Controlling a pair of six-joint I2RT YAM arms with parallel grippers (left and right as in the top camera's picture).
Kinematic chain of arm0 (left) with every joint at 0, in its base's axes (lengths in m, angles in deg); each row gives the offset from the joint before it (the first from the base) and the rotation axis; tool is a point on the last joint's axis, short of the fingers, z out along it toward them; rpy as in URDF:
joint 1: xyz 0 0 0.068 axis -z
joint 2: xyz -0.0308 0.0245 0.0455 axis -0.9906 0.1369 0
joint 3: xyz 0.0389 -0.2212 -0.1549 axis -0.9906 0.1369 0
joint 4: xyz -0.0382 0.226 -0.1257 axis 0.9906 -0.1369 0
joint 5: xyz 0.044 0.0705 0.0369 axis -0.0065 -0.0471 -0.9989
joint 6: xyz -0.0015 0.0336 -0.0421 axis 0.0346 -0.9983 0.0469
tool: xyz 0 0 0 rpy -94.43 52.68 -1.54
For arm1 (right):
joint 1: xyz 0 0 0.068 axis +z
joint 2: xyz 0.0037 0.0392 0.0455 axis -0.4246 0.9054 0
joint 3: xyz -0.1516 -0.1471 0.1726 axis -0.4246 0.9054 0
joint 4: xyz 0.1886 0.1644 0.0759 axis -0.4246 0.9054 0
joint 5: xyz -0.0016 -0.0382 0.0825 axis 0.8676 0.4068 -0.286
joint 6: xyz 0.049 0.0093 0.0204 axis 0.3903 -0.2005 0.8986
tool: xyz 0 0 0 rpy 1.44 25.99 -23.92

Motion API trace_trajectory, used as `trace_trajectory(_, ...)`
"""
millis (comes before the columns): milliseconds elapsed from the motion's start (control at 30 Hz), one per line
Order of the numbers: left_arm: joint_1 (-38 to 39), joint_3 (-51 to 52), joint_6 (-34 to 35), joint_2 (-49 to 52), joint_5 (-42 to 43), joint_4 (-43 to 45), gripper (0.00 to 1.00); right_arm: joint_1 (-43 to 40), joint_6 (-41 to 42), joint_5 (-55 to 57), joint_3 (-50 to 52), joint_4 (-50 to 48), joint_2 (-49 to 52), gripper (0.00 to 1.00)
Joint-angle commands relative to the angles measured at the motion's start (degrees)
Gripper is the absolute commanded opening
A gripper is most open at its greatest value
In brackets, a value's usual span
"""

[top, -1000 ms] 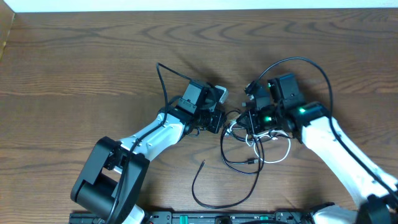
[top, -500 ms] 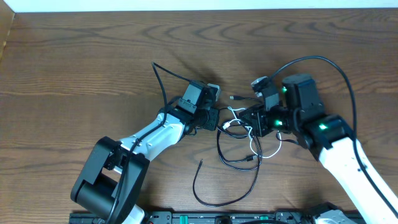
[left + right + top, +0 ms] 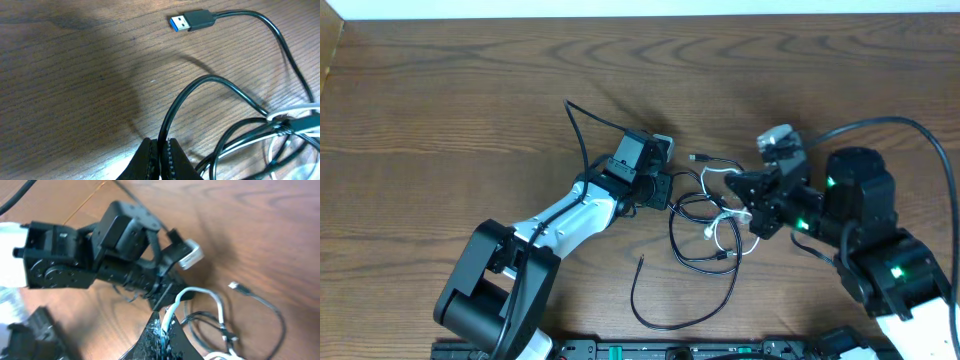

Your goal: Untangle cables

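My right gripper pulls the white cord away from the tangle next, then lowers it, as the cord still runs into the black loops.
A thin black cord lies in loops at the table's middle, tangled with a shorter white cord. Its blue-tipped USB plug lies apart from the loops. My left gripper is shut on a loop of the black cord, which runs straight up out of its closed fingertips. My right gripper is shut on the white cord, which rises from its fingertips and arches over towards the tangle. The two grippers face each other across the tangle.
Thicker black wires run from my arm bases, one arching behind the left arm, one over the right arm. A free end of the black cord lies near the front edge. The table's back edge meets a white wall.
My right arm has risen well up from the table, drawing the white cord with it. The tangle is about as wide as before. My left gripper has held its place.
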Motion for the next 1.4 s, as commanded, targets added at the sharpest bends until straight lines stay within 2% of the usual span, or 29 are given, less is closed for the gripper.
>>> trace_trajectory(0, -0.4, -1.3, 0.6, 0.3, -1.0, -0.2, 0.07, -0.2, -1.2, 11.0, -0.6, 1.3, -2.2, 0.01)
trace_trajectory(133, -0.5, -1.3, 0.6, 0.3, -2.3, -0.4, 0.08, -0.2, -0.2, 19.8, -0.6, 3.0, -3.0, 0.01)
trace_trajectory(433, -0.9, -1.3, 1.1, 0.3, -6.8, -1.4, 0.08, -0.2, 12.4, 42.1, -0.6, 7.5, -4.3, 0.01)
trace_trajectory(600, -1.4, -1.3, 2.3, 0.3, -6.6, -1.4, 0.08, -0.2, 11.2, 43.6, -0.6, 8.7, -3.7, 0.01)
trace_trajectory(767, -1.4, -1.3, 2.3, 0.3, -6.5, -1.4, 0.08, -0.2, 11.0, 51.5, -0.5, 12.5, -0.8, 0.01)
trace_trajectory(1200, -1.4, -1.3, 2.3, 0.3, -6.5, -1.6, 0.07, -2.4, 9.9, 53.9, -0.5, 13.7, 20.2, 0.06)
trace_trajectory(1233, -1.4, -1.3, 2.3, 0.3, -6.5, -1.6, 0.08, -2.9, 9.9, 53.6, -0.5, 13.7, 22.0, 0.08)
trace_trajectory(1300, -1.4, -1.3, 2.3, 0.3, -6.5, -1.6, 0.08, -3.8, 9.9, 52.9, -0.5, 13.7, 25.0, 0.29)
trace_trajectory(1333, -1.4, -1.3, 2.3, 0.3, -6.5, -1.6, 0.08, -4.4, 9.9, 51.7, -0.5, 13.7, 26.5, 0.56)
trace_trajectory(1367, -1.4, -1.3, 2.3, 0.3, -6.5, -1.6, 0.07, -4.9, 9.9, 50.4, -0.5, 13.7, 27.8, 0.75)
